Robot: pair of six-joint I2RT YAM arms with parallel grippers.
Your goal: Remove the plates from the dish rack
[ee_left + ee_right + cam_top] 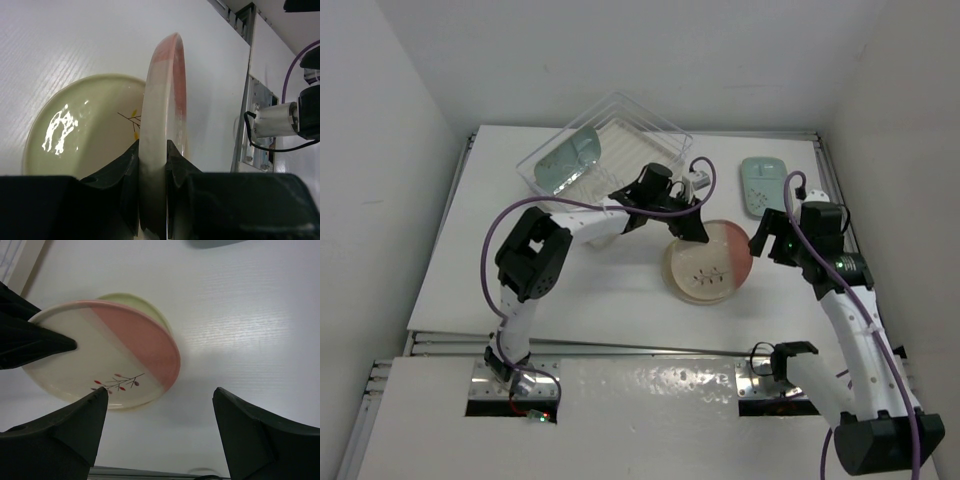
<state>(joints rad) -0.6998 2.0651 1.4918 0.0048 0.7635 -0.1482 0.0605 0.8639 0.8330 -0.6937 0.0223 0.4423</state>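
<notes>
The pink plate sticks out over the cream-yellow plate [668, 274] [85, 130] below my left gripper, so my left gripper next needs to move down and to the left in the top view to release.
My left gripper [688, 232] is shut on the rim of the round cream-and-pink plate [712, 262] and holds it tilted just over the cream-yellow plate. In the left wrist view the jaws [152, 147] pinch the pink plate [165, 90] edge-on, with the cream-yellow plate [85, 130] lying flat on the table beneath. The right wrist view shows the pink plate [115, 350] hiding most of the yellow one [145, 307]. My right gripper [767, 240] is open and empty just right of the plates. The clear dish rack [650, 125] at the back holds one mint-green plate [570, 160].
Another mint-green divided plate [763, 183] lies flat on the table at the back right. White walls close in the table on the left, back and right. A metal rail [620, 345] runs along the table's near edge.
</notes>
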